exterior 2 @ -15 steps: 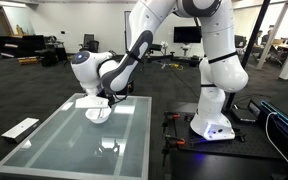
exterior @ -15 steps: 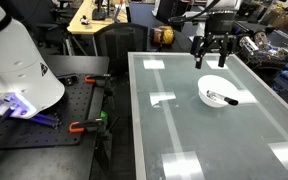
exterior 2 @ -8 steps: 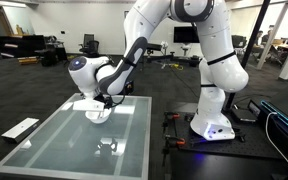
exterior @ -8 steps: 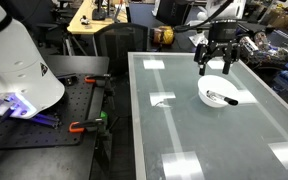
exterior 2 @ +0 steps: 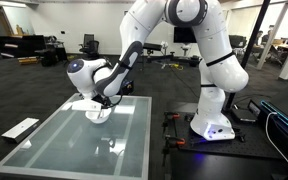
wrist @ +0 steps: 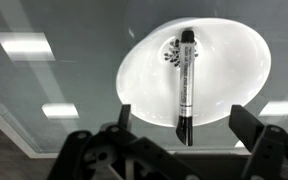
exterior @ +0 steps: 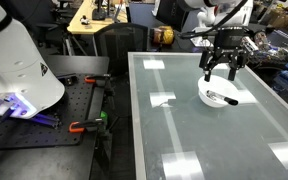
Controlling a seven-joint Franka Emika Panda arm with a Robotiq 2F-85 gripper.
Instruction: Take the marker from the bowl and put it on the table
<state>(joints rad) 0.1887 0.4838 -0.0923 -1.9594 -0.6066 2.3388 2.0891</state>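
Observation:
The marker is between my hovering fingers. My gripper will go down next and close around the black marker near its dark end point(exterior: 229, 100) point(wrist: 185, 121).
The white bowl point(exterior: 216, 95) sits on the pale glass table point(exterior: 194, 130); it also shows in an exterior view point(exterior 2: 97, 112) and in the wrist view point(wrist: 219, 60). The black marker point(wrist: 186, 85) lies across the bowl with its dark end over the rim; it is a thin dark line in an exterior view point(exterior: 222, 98). My gripper point(wrist: 184, 125) is open and empty, hovering just above the bowl with a finger on each side of the marker's near end. It shows in both exterior views point(exterior: 220, 72) point(exterior 2: 102, 100).
A dark perforated bench point(exterior: 44, 115) with orange-handled clamps point(exterior: 84, 126) and the robot base stands beside the table. A brown round object point(exterior: 162, 36) sits past the table's far edge. Cluttered desks and chairs stand behind.
My gripper has moved across the table to above the bowl and come lower over it. The bowl and marker have not moved.

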